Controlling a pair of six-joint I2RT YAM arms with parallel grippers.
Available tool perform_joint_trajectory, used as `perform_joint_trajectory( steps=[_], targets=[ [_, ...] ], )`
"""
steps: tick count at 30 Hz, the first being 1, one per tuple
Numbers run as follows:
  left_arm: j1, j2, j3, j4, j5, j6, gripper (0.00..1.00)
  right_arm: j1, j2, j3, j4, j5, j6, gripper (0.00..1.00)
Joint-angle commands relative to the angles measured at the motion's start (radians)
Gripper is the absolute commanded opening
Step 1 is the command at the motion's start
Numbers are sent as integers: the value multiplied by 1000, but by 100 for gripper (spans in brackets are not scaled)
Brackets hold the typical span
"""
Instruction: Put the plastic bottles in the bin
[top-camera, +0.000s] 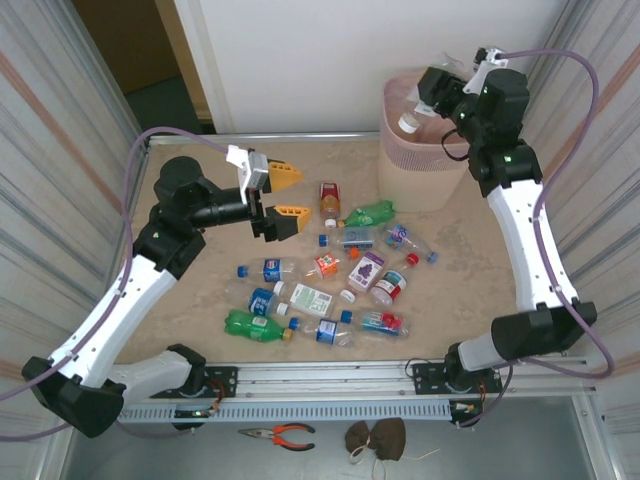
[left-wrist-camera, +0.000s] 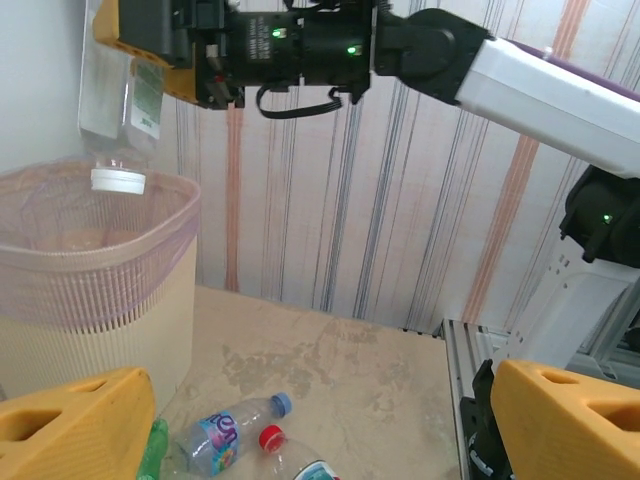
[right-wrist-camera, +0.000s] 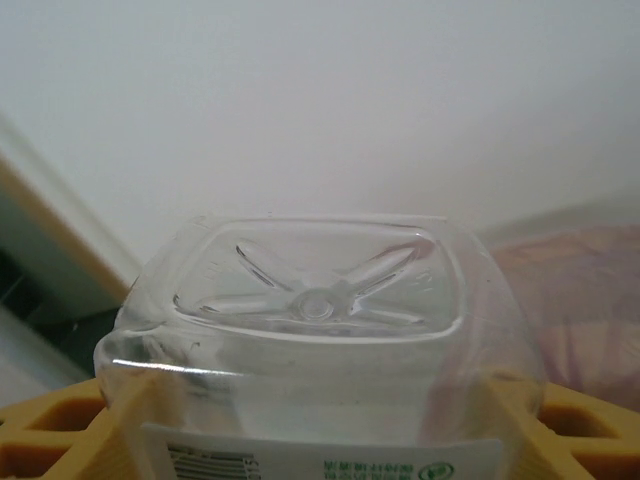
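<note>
My right gripper lowers into the bin's pink liner (top-camera: 431, 129) (right-wrist-camera: 578, 308) next and releases the clear bottle inside, as it still hangs mostly above the bin's open rim.
Upside down over the bin (top-camera: 425, 160) hangs a clear plastic bottle (top-camera: 412, 112), white cap (left-wrist-camera: 118, 180) pointing into the pink liner, with my right gripper (top-camera: 432, 92) shut on it. The right wrist view looks at its square base (right-wrist-camera: 318, 300) between the yellow fingers (right-wrist-camera: 60, 430). My left gripper (top-camera: 287, 195) stands open and holds nothing, above the table left of the pile. Several plastic bottles (top-camera: 330, 285) lie across the table's middle, a green one (top-camera: 370, 213) nearest the bin. Beyond the left gripper (left-wrist-camera: 320, 435) lie a blue-capped bottle (left-wrist-camera: 225, 430) and a red-capped one (left-wrist-camera: 285, 452) beside the bin (left-wrist-camera: 90, 290).
Striped curtain walls (top-camera: 60, 150) close in both sides of the table. A metal rail (top-camera: 330, 375) runs along the front edge. Orange-handled pliers (top-camera: 280, 433) and a brown lump (top-camera: 377, 437) lie below that rail, off the table.
</note>
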Motion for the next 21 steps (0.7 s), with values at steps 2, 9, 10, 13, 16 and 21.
perform_joint_trajectory(
  steps=[2,9,10,13,16,21],
  targets=[
    [14,-2,-17,12,-19,-4,86,-55,77,17,17,95,256,37],
    [28,10,-50,21,-53,-11,84,-72,313,214,-160,205,602,39],
    [32,12,-57,26,-59,-13,84,-71,349,247,-191,218,637,39],
    [38,18,-70,36,-64,-25,83,-70,432,304,-233,254,755,41],
    [40,21,-82,35,-68,-27,83,-66,506,374,-275,285,817,42],
    [43,22,-104,32,-85,-29,83,-60,629,500,-354,324,894,45]
  ],
)
